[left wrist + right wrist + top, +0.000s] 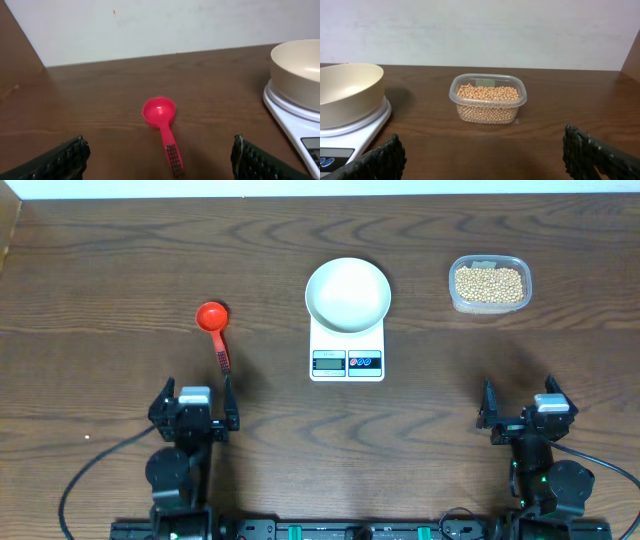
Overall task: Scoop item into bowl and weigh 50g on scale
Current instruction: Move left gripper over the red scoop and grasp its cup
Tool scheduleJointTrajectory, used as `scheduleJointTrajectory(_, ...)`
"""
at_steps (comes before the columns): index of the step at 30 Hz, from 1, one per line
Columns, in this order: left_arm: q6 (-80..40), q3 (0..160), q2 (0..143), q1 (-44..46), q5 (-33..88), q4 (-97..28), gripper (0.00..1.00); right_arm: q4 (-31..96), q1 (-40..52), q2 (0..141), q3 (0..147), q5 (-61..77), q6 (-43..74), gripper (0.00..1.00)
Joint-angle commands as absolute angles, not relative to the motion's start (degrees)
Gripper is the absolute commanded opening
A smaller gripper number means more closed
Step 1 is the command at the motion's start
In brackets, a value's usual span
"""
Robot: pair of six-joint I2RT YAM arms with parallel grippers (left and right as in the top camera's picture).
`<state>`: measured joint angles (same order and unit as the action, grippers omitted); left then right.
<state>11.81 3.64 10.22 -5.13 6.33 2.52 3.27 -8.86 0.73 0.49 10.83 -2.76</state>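
Observation:
My left gripper lifts outward to the red scoop's cup beyond the handle next, tilts down, and lowers onto the rim's side away from the scale (347,360).
The tan beans (489,282) fill a clear plastic tub (489,304) at the back right; the beans (488,93) also show in the right wrist view. The empty white bowl (348,293) sits on the white scale (347,360) at the table's middle; the bowl (300,70) and the scale (295,120) show in the left wrist view too. A red scoop (214,325) lies left of the scale, handle toward me. My left gripper (196,402) is open and empty just in front of the scoop's handle (172,155). My right gripper (527,408) is open and empty, well in front of the tub.
The brown wooden table (120,270) ends at a pale wall at the back. The bowl (347,92) and the scale (350,135) stand at the left of the right wrist view. Black cables run from both arm bases at the front edge.

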Motion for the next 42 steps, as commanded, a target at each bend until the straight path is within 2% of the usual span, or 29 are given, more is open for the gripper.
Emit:
scheduleJointTrajectory(1,10.6,11.0,18.3,-5.0,7.0,3.4,0.93,3.4,-8.1,0.6,0.3,10.9,-3.1,0.99)
scheduleJointTrajectory(7,10.6,22.8,36.4,-5.0,7.4,4.6,0.93,3.4,-8.1,0.6,0.3,10.9,-3.1,0.99)
scheduleJointTrajectory(12,9.5,35.2,51.3,-6.3,14.4,3.0,0.93,3.4,-8.1,0.6,0.3,10.9,-3.1,0.99)
scheduleJointTrajectory(16,8.0,48.4,62.9,-8.0,16.6,-5.2,0.93,3.4,-8.1,0.6,0.3,10.9,-3.1,0.99)
scheduleJointTrajectory(26,8.0,85.0,88.8,-13.9,23.9,-35.4,0.93,3.4,-8.1,0.6,0.3,10.9,-3.1,0.99)
scheduleJointTrajectory(39,5.8,85.2,90.8,-13.8,26.4,-35.8,0.93,3.4,-8.1,0.6,0.3,10.9,-3.1,0.99)
scheduleJointTrajectory(42,1.4,85.2,92.0,-13.8,22.9,-35.8,0.93,3.4,-8.1,0.6,0.3,10.9,-3.1,0.99)
